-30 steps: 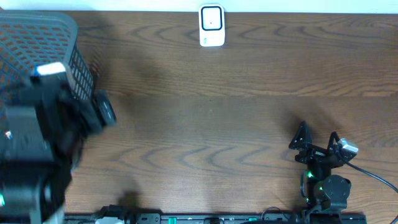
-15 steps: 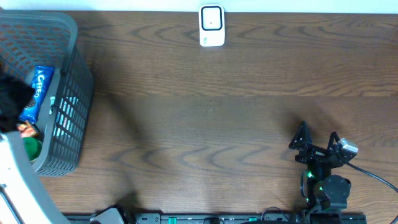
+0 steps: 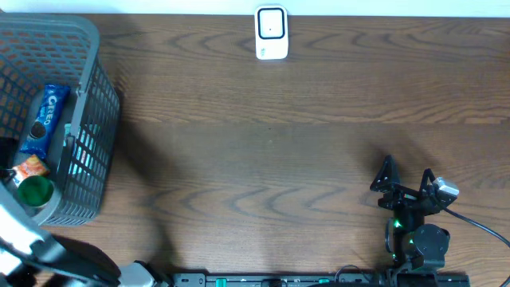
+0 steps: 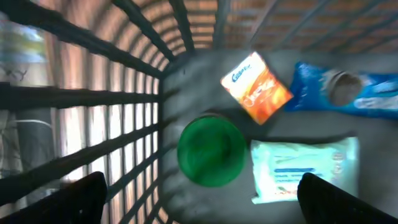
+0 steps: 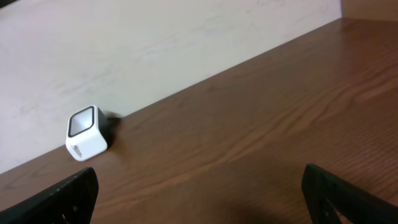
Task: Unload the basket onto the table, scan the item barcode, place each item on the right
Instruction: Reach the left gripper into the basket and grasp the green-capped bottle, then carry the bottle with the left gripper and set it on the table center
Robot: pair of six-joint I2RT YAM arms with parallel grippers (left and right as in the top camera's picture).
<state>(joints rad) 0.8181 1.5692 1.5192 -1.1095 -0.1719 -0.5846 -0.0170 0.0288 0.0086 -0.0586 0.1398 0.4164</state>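
The robot's left gripper should go down into the mesh basket and close around the green round lid, because the lid is midway between its open fingers.
A grey mesh basket at the table's far left holds a blue Oreo pack, an orange snack packet and a green round lid. The left wrist view looks down into it: green lid, orange packet, Oreo pack and a pale wipes pack. My left gripper hangs open above them, holding nothing. The white barcode scanner stands at the far edge. My right gripper rests open and empty near the front right, facing the scanner.
The left arm's grey link crosses the bottom-left corner beside the basket. A pale wall rises right behind the scanner. Brown wooden tabletop lies between basket, scanner and right arm. A cable trails from the right arm.
The left arm has swung off the basket toward the near-left corner, uncovering the items inside. The right arm has not moved.
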